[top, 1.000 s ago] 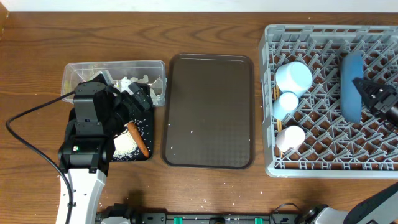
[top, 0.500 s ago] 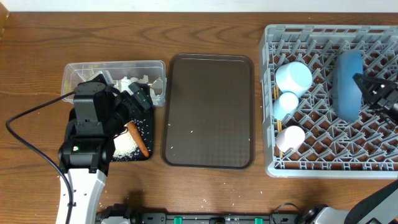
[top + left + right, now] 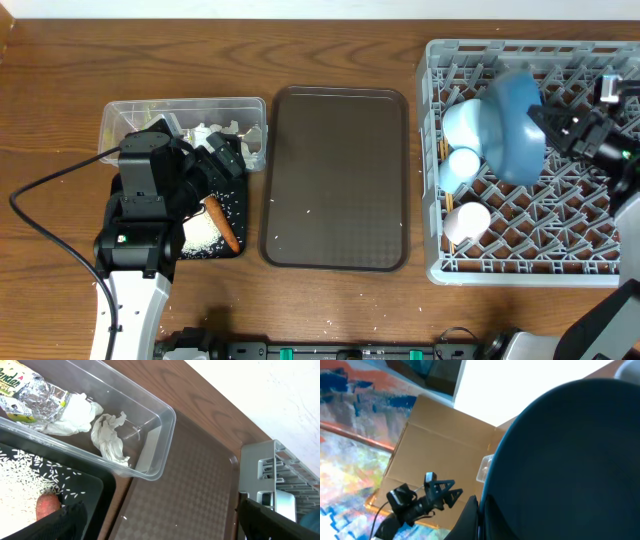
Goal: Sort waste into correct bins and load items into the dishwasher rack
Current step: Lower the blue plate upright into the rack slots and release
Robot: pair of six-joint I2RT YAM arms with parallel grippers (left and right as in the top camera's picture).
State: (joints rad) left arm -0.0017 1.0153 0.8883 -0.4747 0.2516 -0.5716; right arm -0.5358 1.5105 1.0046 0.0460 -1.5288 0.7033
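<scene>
The dish overlaps the pale-blue bowl, so it needs to go down onto the rack's free wires next, after my right gripper moves away from that bowl.
My right gripper [image 3: 552, 127] is shut on the rim of the large dark-blue dish [image 3: 510, 125] and holds it tilted above the grey dishwasher rack [image 3: 520, 270]. In the right wrist view the dish [image 3: 570, 460] fills the right half of the frame, pinched at my right gripper [image 3: 480, 520]. A pale-blue bowl [image 3: 468, 122], a light-blue cup [image 3: 463, 165] and a pinkish-white cup [image 3: 467, 222] sit in the rack's left side. My left gripper [image 3: 225, 165] is open and empty over the black tray [image 3: 232, 248], which holds a carrot [image 3: 222, 222] and rice [image 3: 200, 232]. The clear tub [image 3: 160, 425] holds tissue [image 3: 110, 437] and wrappers [image 3: 30, 395].
A dark brown serving tray [image 3: 338, 180] lies between the bins and the rack, with a few rice grains on it. The left arm's black cable [image 3: 50, 190] loops over the table at the left. Wooden table [image 3: 330, 60] lies behind the trays.
My right gripper has lifted the dark-blue dish out of its slot and carried it left and toward the back, tilting it over the pale-blue bowl. The left arm has not moved.
</scene>
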